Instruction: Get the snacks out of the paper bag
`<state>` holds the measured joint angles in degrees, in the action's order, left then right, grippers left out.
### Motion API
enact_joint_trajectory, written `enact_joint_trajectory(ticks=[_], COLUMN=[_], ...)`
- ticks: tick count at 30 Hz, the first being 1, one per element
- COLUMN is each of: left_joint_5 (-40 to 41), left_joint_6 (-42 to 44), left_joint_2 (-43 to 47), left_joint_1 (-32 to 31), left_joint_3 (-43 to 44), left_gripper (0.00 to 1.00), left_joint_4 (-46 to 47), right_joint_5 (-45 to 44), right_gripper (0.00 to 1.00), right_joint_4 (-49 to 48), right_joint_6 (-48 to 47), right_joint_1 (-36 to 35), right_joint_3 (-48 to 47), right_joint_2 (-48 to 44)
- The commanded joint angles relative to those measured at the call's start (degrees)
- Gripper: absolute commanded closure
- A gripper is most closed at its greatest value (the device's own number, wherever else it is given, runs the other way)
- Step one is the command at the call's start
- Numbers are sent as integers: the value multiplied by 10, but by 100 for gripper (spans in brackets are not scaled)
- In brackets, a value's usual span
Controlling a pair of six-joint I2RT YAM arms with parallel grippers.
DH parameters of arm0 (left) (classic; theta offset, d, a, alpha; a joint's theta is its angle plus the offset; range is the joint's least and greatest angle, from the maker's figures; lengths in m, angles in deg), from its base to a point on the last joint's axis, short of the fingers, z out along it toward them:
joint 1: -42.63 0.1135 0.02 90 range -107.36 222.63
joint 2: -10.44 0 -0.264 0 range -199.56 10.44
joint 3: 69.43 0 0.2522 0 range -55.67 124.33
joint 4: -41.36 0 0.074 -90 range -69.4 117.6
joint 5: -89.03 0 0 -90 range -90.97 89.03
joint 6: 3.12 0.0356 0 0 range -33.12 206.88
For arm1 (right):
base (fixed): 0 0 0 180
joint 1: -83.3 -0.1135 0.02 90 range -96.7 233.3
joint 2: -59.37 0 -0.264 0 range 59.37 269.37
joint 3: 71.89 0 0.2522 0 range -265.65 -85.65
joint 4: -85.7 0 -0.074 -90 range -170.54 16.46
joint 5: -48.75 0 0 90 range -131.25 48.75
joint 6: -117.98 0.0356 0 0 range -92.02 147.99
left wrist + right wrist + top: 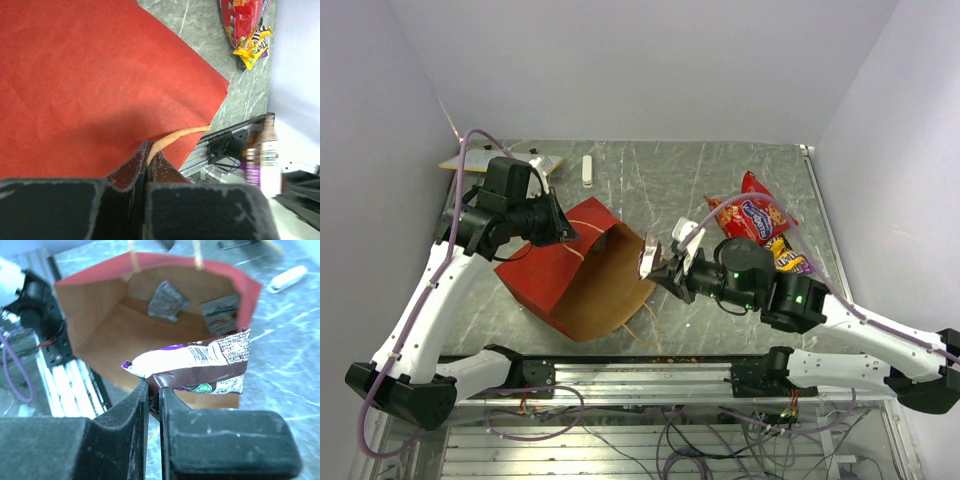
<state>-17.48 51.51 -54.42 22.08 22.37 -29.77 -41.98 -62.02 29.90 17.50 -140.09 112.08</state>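
The snack packet is clear of the paper bag's opening, so the robot's right gripper will next swing away from the paper bag and down over the red candy bag and yellow-purple packet.
The paper bag lies on its side, red outside, its brown mouth facing right. My left gripper is shut on its tan string handle, pinched at the jaw tips above the red paper. My right gripper hovers just outside the mouth, shut on a purple, brown and white snack packet. Two packets remain inside the bag: a silver one and a grey one. A red candy bag and a yellow-purple packet lie on the table to the right.
A small white stick lies at the back of the table, and a flat tan board sits in the back left corner. A metal rail runs along the near edge. Walls close in on three sides.
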Motion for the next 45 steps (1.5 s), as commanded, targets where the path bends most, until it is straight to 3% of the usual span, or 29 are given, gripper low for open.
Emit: enact_joint_trajectory(ticks=[1, 5, 8, 15, 23, 27, 36, 45], left_joint_5=[28, 26, 23, 6, 2, 1, 13, -3], left_joint_6=[6, 8, 8, 6, 6, 14, 25, 24], left_joint_2=[2, 2, 3, 0, 12, 1, 7, 7], left_joint_1=[4, 4, 3, 3, 4, 1, -22, -29], left_joint_3=[5, 7, 5, 2, -4, 18, 19, 7], left_gripper=[93, 93, 93, 93, 93, 93, 93, 93], left_joint_4=[-16, -16, -14, -8, -5, -15, -17, -1], right_joint_5=[-131, -277, -327, -276, -247, -238, -208, -181], right_gripper=[100, 100, 100, 100, 100, 100, 100, 100], right_joint_4=[118, 107, 89, 87, 132, 148, 75, 60], right_joint_6=[-4, 4, 30, 57, -51, -104, -212, -243], right_joint_1=[1, 14, 67, 268, 403, 444, 506, 530], right_joint_3=[-91, -100, -85, -3, 14, -3, 13, 17], right_joint_2=[20, 40, 54, 87, 118, 151, 216, 275])
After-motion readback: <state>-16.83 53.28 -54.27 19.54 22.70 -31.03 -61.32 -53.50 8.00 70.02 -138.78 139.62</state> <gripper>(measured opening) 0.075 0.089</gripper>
